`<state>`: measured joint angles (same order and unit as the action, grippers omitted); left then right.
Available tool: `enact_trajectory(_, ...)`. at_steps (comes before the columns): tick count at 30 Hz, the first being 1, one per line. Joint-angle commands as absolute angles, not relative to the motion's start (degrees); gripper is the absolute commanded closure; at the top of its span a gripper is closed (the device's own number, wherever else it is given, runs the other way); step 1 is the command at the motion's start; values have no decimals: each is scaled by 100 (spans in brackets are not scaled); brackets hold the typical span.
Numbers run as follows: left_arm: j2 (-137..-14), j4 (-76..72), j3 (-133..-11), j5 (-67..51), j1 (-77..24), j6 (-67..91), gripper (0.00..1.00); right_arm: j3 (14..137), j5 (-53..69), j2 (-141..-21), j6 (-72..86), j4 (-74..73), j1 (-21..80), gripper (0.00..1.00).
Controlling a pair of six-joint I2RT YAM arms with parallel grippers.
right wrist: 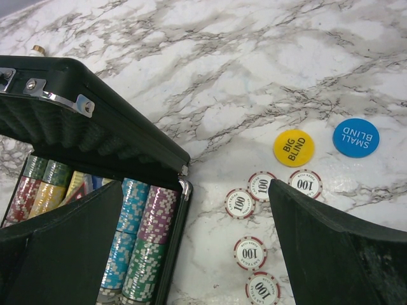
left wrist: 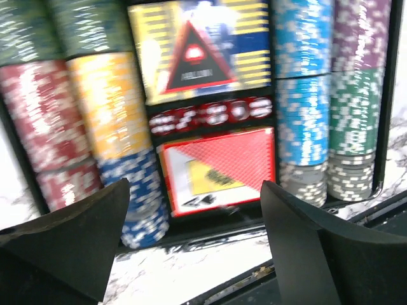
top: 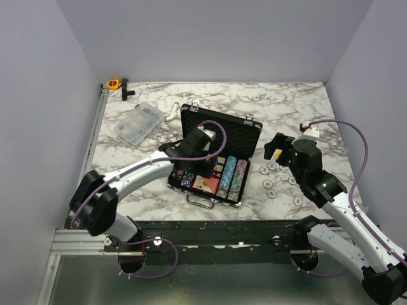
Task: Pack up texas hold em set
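Observation:
My left gripper isn't holding anything. Next it will swing to the left in the top view, then go down to the marble near the compartment box.
The black silver-trimmed briefcase point(top: 222, 129) lies open mid-table, with rows of multicoloured poker chips point(left wrist: 108, 101) and a red card deck point(left wrist: 219, 166) in its tray. My left gripper point(top: 193, 159) hovers above the tray, open point(left wrist: 194, 190), with nothing between its fingers. On the marble to the right of the case lie several loose "100" chips point(right wrist: 240, 203), a yellow BIG BLIND disc point(right wrist: 294, 147) and a blue SMALL BLIND disc point(right wrist: 356, 137). Over those chips, beside the case's right corner point(right wrist: 181, 187), hangs my right gripper point(top: 275, 149), wide open point(right wrist: 196, 187) and empty.
A clear plastic compartment box point(top: 137, 124) sits at the back left, with an orange tape measure point(top: 114, 83) in the far left corner. A small white part point(top: 173, 114) lies behind the case. Grey walls close in the table on three sides.

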<state>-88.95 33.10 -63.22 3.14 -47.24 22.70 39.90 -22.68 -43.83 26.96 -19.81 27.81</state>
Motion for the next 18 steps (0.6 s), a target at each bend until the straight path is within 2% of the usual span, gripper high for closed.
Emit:
enact_trajectory(1, -7745, 2743, -5336, 2, -3860, 2956, 16, 3982, -2199, -4351, 2631, -1995, 2808, 0)
enact_trajectory(5, -6809, 2694, -4539, -47, -3005, 3407, 16, 3983, -2130, -4385, 2633, -1989, 2805, 0)
enact_trajectory(9, -6300, 3187, -4137, 609, -1877, 4150, 13, 3977, -2072, -4422, 2632, -1952, 2802, 0)
enact_trajectory(14, -6793, 3801, -4095, 776, -698, 4831, 9, 3978, -2026, -4463, 2621, -1934, 2802, 0)
enact_trajectory(18, -7499, 3676, -4137, 249, -196, 5159, 9, 3982, -2037, -4451, 2621, -1971, 2806, 0)
